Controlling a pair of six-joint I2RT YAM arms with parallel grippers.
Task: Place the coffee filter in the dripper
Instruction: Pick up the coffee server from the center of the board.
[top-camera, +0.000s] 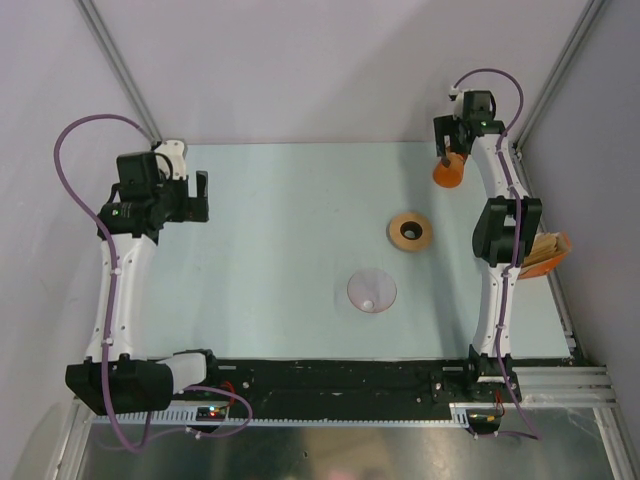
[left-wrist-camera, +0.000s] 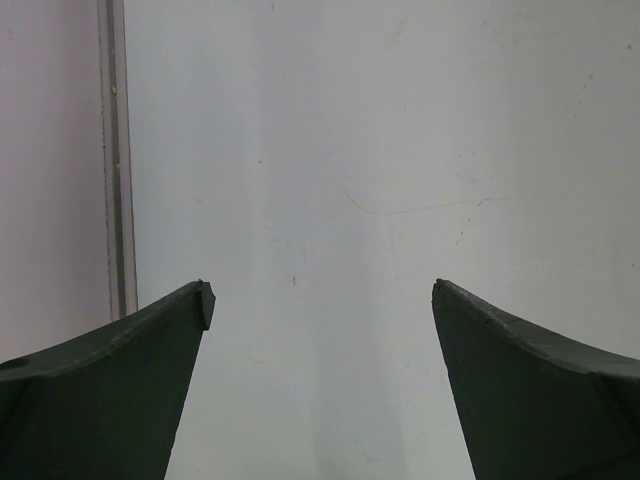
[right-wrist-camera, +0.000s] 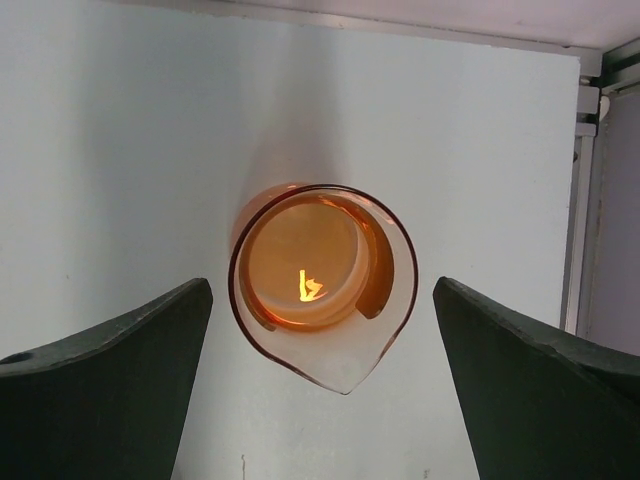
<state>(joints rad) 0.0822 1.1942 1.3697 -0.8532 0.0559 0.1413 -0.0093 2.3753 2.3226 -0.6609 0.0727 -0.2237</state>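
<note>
My right gripper shifts to the left in the top view next, onto the vessel's rim facing my left gripper, because the vessel's opening has room for one finger.
The dripper's clear funnel (top-camera: 371, 291) sits alone on the pale table, right of the middle. Its brown ring collar (top-camera: 410, 231) lies apart from it, farther back and to the right. An orange glass vessel with a pouring lip (top-camera: 450, 172) (right-wrist-camera: 318, 280) stands at the back right. My right gripper (top-camera: 447, 156) (right-wrist-camera: 321, 290) hangs open over that vessel, one finger on either side, touching nothing. My left gripper (top-camera: 203, 196) (left-wrist-camera: 322, 290) is open over bare table at the back left. No single coffee filter is in view.
An orange holder of tan paper coffee filters (top-camera: 545, 255) lies at the table's right edge, partly behind the right arm. Grey walls and metal frame rails (top-camera: 120, 70) close in the back and sides. A black rail (top-camera: 340, 385) runs along the near edge.
</note>
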